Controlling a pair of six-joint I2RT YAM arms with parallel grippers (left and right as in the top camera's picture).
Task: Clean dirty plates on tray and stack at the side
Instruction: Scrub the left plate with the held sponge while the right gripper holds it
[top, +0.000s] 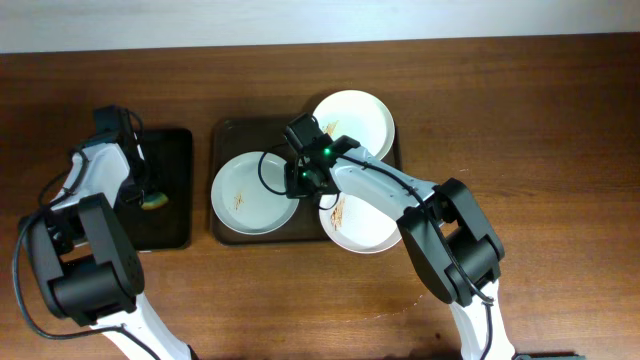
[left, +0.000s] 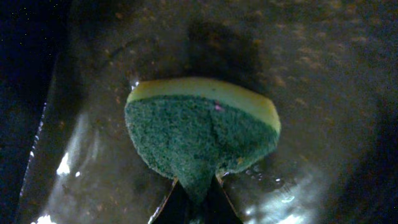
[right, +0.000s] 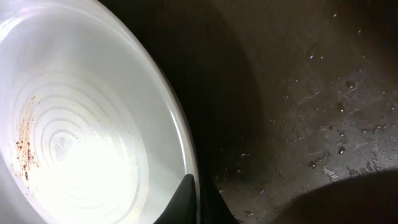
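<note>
The held plate still has orange smears on it, so my right gripper should next lift and tilt it for the sponge (left: 199, 134), and keep hold of its rim while it is scrubbed.
Three white plates lie on the brownish tray (top: 226, 132): a left plate (top: 248, 195) with orange smears, a far right plate (top: 357, 122), and a near right plate (top: 365, 228) with smears, overhanging the tray's front rim. My right gripper (top: 298, 183) is shut on the left plate's right rim. In the right wrist view the rim of this plate (right: 81, 124) sits between the fingers (right: 198, 193), above the wet tray floor (right: 298, 93). My left gripper (top: 148, 196) is shut on a green and yellow sponge (left: 199, 134), pinched at the jaws (left: 198, 199).
A smaller black tray (top: 172, 150) lies left of the brown tray, and the sponge (top: 154, 202) rests on it. Its wet surface (left: 311, 74) shows in the left wrist view. Bare wooden table surrounds both trays.
</note>
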